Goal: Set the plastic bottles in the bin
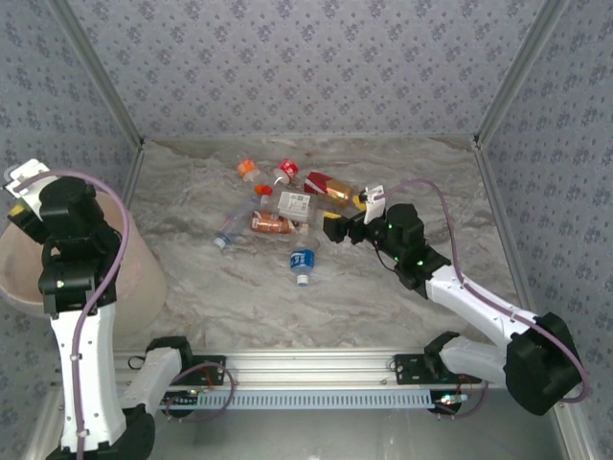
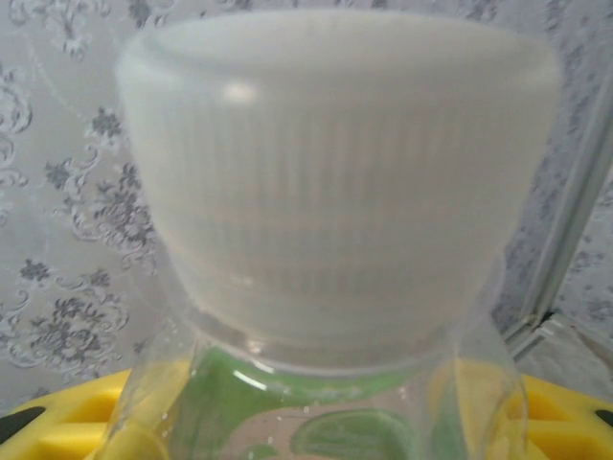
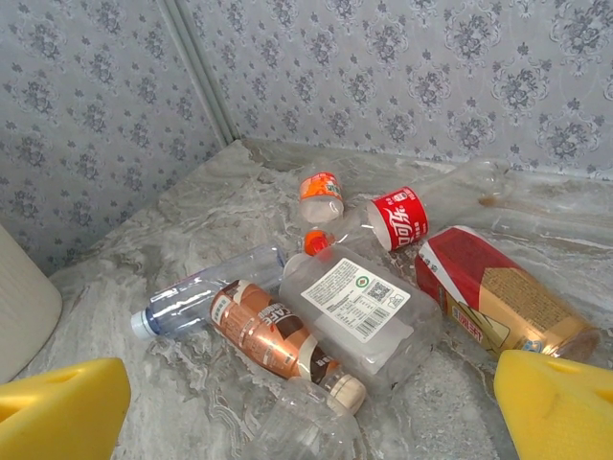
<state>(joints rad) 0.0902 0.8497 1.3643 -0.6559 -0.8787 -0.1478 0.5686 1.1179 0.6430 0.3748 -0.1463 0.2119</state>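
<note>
My left gripper holds the clear bottle. Next, it needs to bring the bottle back from the far rim of the pale bin and down over the bin's opening, then let it go.
My left gripper is shut on a clear bottle with a green label and a wide white cap; its yellow fingers flank the body. In the top view the left gripper hangs over the pale bin at the far left. My right gripper stands open just right of the bottle pile. Ahead of its yellow fingers lie a copper coffee bottle, a flat clear bottle with a white label, a bluish clear bottle and a red-labelled bottle.
A red-and-gold bottle lies at the right of the pile and an orange-labelled one at its back left. A blue-labelled bottle lies apart, nearer the arms. Patterned walls close the table's back and sides.
</note>
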